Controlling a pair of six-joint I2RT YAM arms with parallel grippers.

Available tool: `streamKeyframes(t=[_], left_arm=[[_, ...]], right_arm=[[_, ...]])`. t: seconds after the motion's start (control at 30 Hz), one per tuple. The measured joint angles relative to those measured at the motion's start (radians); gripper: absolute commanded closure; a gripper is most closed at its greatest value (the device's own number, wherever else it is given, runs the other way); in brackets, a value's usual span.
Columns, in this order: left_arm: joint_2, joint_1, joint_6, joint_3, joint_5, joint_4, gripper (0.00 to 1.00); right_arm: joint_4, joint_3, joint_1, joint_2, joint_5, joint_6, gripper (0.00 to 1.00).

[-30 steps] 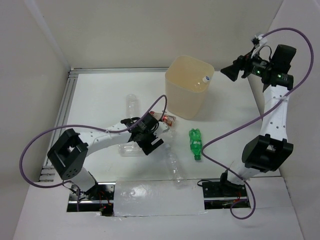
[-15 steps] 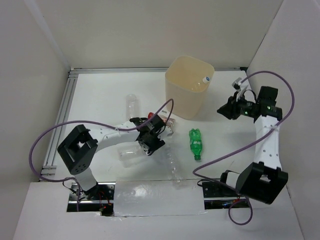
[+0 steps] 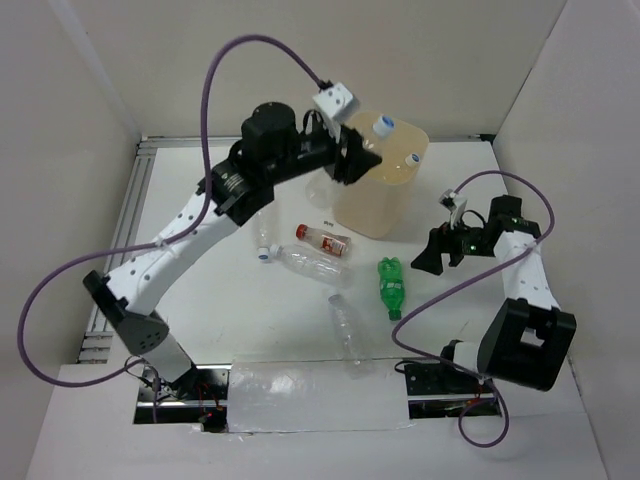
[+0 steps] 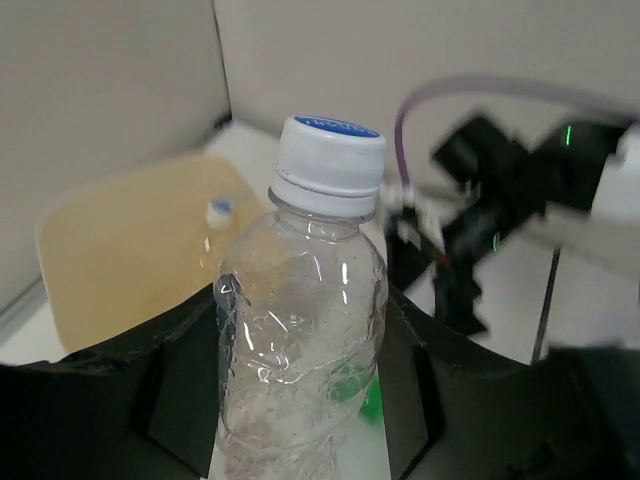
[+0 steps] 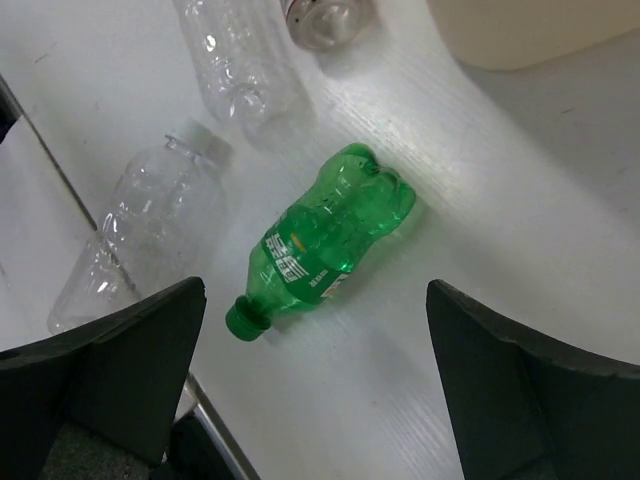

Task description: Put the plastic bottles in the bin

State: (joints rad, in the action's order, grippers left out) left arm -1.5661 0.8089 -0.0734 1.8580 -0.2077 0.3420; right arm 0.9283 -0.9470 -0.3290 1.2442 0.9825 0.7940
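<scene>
The clear bottle should be released over the cream bin's opening, so I will move my left gripper outward next. My fingers are at the bin's near rim.
My left gripper [image 3: 352,160] is raised at the near-left rim of the cream bin [image 3: 375,205] and is shut on a clear bottle [image 3: 370,140] with a white cap. In the left wrist view that bottle [image 4: 300,320] stands upright between the fingers, with the bin [image 4: 120,250] behind it and another bottle's cap [image 4: 218,210] inside. A green bottle [image 3: 391,285] lies on the table. My right gripper [image 3: 435,255] hovers open over it; the green bottle [image 5: 335,235] lies just ahead of the wide-spread fingers. A red-labelled bottle [image 3: 322,238] and clear bottles [image 3: 310,265] [image 3: 348,325] [image 3: 263,238] lie on the table.
White walls close in the table on the left, back and right. An aluminium rail [image 3: 125,230] runs along the left edge. Purple cables [image 3: 250,45] loop off both arms. In the right wrist view, two clear bottles [image 5: 155,235] [image 5: 240,60] lie beside the green one.
My left arm has closed on a clear bottle on the table and lifted it up to the bin's rim. My right arm has come down from beside the bin to over the green bottle.
</scene>
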Motion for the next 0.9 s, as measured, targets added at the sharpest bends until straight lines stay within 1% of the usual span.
streamKeyframes(t=[0.03, 0.07, 0.13, 0.17, 0.2, 0.27, 0.33, 0.37, 0.4, 0.43, 0.47, 0.5, 0.53, 0.57, 0.63, 0.7, 0.73, 0.77, 0.83, 0.87, 0.9], left_arm=[[-0.039, -0.024, -0.027, 0.044, -0.010, -0.055, 0.70], [-0.077, -0.043, -0.054, 0.080, -0.018, -0.116, 0.68], [-0.166, -0.084, -0.128, 0.133, -0.026, -0.234, 0.67], [-0.209, -0.102, -0.163, 0.146, -0.027, -0.289, 0.65], [-0.247, -0.115, -0.196, 0.151, -0.027, -0.339, 0.64], [-0.336, -0.145, -0.279, 0.168, -0.030, -0.421, 0.62], [-0.431, -0.170, -0.370, 0.201, -0.032, -0.500, 0.59], [-0.475, -0.179, -0.403, 0.231, -0.034, -0.530, 0.59], [-0.512, -0.189, -0.436, 0.258, -0.035, -0.550, 0.59], [-0.543, -0.196, -0.464, 0.278, -0.035, -0.568, 0.56], [-0.568, -0.201, -0.491, 0.293, -0.034, -0.586, 0.53], [-0.586, -0.204, -0.512, 0.304, -0.034, -0.602, 0.52], [-0.596, -0.206, -0.525, 0.310, -0.034, -0.614, 0.49], [-0.601, -0.208, -0.539, 0.310, -0.032, -0.622, 0.43], [-0.603, -0.206, -0.561, 0.309, -0.026, -0.646, 0.38], [-0.603, -0.203, -0.563, 0.309, -0.015, -0.673, 0.27], [-0.603, -0.203, -0.562, 0.309, -0.013, -0.680, 0.18], [-0.603, -0.203, -0.559, 0.309, -0.006, -0.681, 0.12], [-0.603, -0.202, -0.554, 0.308, 0.003, -0.670, 0.08], [-0.603, -0.201, -0.553, 0.306, 0.006, -0.665, 0.00], [-0.603, -0.201, -0.547, 0.296, 0.008, -0.666, 0.00]], right_arm=[[0.003, -0.003, 0.012, 0.029, -0.006, 0.000, 0.09], [0.003, -0.003, 0.025, 0.051, -0.013, -0.002, 0.22], [-0.003, -0.002, 0.058, 0.060, -0.044, -0.030, 0.44], [-0.012, 0.000, 0.081, 0.050, -0.059, -0.054, 0.51], [-0.027, 0.003, 0.103, 0.034, -0.077, -0.077, 0.55], [-0.051, 0.008, 0.157, -0.003, -0.114, -0.140, 0.51], [-0.072, 0.010, 0.211, -0.031, -0.145, -0.200, 0.43], [-0.082, 0.010, 0.238, -0.040, -0.159, -0.230, 0.39], [-0.090, 0.010, 0.259, -0.041, -0.171, -0.254, 0.36], [-0.103, 0.012, 0.280, -0.041, -0.190, -0.276, 0.36], [-0.118, 0.015, 0.295, -0.040, -0.214, -0.301, 0.31], [-0.130, 0.020, 0.307, -0.040, -0.239, -0.332, 0.28], [-0.141, 0.024, 0.317, -0.040, -0.265, -0.362, 0.27], [-0.151, 0.027, 0.323, -0.039, -0.291, -0.385, 0.26], [-0.169, 0.032, 0.334, -0.039, -0.332, -0.428, 0.18], [-0.185, 0.039, 0.344, -0.035, -0.369, -0.462, 0.13], [-0.188, 0.039, 0.350, -0.031, -0.380, -0.474, 0.08], [-0.193, 0.039, 0.356, -0.024, -0.391, -0.486, 0.06], [-0.205, 0.039, 0.365, -0.011, -0.405, -0.499, 0.06], [-0.209, 0.039, 0.372, -0.004, -0.412, -0.504, 0.06], [-0.212, 0.039, 0.380, 0.005, -0.420, -0.511, 0.06]])
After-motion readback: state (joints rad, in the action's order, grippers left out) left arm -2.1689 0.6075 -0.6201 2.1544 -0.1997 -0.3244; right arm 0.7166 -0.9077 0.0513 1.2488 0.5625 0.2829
